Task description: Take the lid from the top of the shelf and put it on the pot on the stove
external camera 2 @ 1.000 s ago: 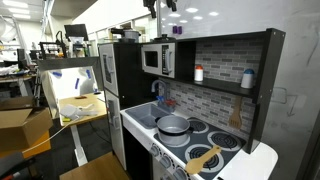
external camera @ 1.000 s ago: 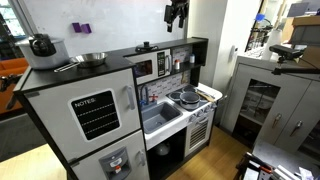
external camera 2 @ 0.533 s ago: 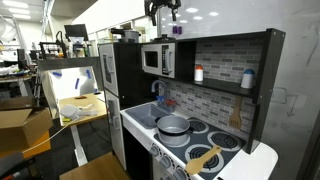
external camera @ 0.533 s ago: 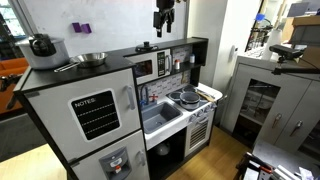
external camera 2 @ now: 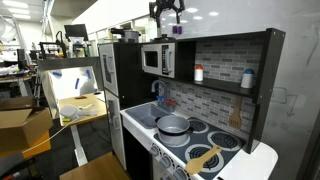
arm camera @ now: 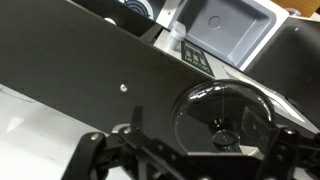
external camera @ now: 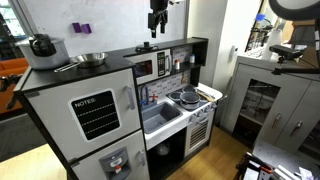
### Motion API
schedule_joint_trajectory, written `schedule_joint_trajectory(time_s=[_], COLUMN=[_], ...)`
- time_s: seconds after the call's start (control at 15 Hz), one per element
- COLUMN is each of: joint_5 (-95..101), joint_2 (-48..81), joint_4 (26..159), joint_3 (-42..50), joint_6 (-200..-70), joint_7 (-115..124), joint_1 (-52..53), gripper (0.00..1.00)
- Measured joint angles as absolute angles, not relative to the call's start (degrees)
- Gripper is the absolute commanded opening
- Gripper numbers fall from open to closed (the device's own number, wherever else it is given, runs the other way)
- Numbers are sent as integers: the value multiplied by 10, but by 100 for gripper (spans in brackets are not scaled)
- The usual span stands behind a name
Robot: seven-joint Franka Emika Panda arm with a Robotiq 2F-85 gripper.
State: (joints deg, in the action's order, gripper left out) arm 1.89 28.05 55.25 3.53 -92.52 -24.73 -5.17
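Next, my gripper shifts to the right in the wrist view and lowers its open fingers around the lid's small knob [external camera: 147,45] [arm camera: 224,138], as it sits off-center between them.
The lid [arm camera: 222,112] is dark, round and glassy with a small knob, and it lies flat on the black top of the shelf [arm camera: 90,60]. In an exterior view the lid [external camera: 145,46] is a small dark disc on the shelf [external camera: 170,47]. My gripper [external camera: 156,20] hangs open in the air above the shelf, a little to one side of the lid. In the wrist view the gripper [arm camera: 196,124] has its fingers on either side of the lid, well above it. The steel pot [external camera: 187,97] [external camera 2: 173,125] stands without a lid on the stove [external camera: 208,95] [external camera 2: 222,140].
A wide steel frying pan and a big grey pot stand on the fridge top beside the shelf. The sink [external camera: 160,115] lies next to the stove. A grey metal cabinet [external camera: 265,95] stands apart. A wooden spatula [external camera 2: 203,158] lies on the stove's edge.
My gripper has travelled sideways over the shelf top toward the lid and sunk slightly. Its jaws stay open. Lid and pot have not moved.
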Motion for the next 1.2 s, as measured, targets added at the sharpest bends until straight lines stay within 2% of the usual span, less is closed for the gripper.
schedule_joint_trajectory(time_s=[1.2], joint_5=[-80], joint_2=[375], joint_4=[431], joint_3=[32], joint_6=[-888], joint_7=[-209], joint_1=[-54], gripper=[100])
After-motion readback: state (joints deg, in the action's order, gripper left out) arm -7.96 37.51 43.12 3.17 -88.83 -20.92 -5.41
